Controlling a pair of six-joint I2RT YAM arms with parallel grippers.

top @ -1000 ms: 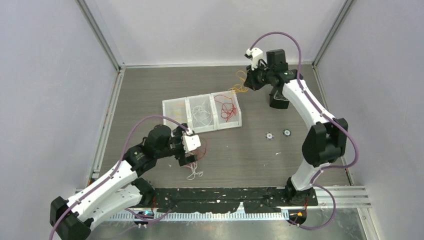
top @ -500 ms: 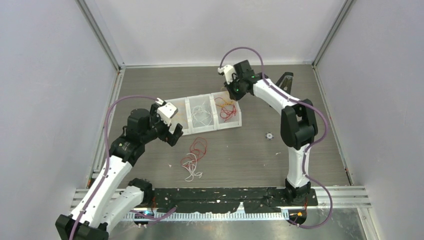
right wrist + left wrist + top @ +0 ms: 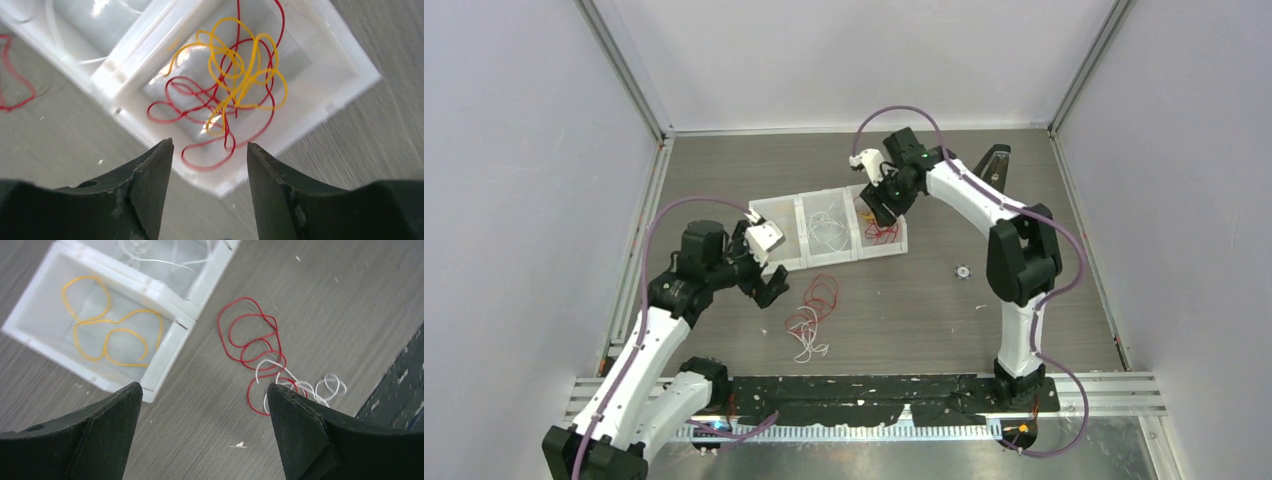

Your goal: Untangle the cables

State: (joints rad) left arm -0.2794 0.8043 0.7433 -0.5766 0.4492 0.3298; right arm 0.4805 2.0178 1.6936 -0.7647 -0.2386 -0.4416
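Observation:
I will next turn my left gripper across toward the red loops [image 3: 250,335] nearest the tray [image 3: 759,205] and lower it onto them, because they are clear of the white cables.
A tangle of red and white cables [image 3: 812,315] lies on the table in front of the white three-compartment tray [image 3: 759,205]. In the left wrist view its red loops [image 3: 250,335] and white loops [image 3: 320,387] lie ahead of my open left gripper [image 3: 205,387], which is empty and hovers just left of the tangle [image 3: 771,287]. A yellow cable [image 3: 107,325] lies in the tray's left compartment. My right gripper [image 3: 210,142] is open over the right compartment [image 3: 879,210]. Yellow loops [image 3: 250,70] rest there on red cables [image 3: 200,100], clear of the fingers.
White cables [image 3: 827,228] fill the tray's middle compartment. A small round part [image 3: 962,271] lies right of the tray. A black object [image 3: 994,160] stands at the back right. A black strip [image 3: 874,385] runs along the near edge. Enclosure walls surround the table.
My right gripper carried the yellow cable from the back right to the tray's right compartment, then opened and released it. My left arm drew back left off the tangle.

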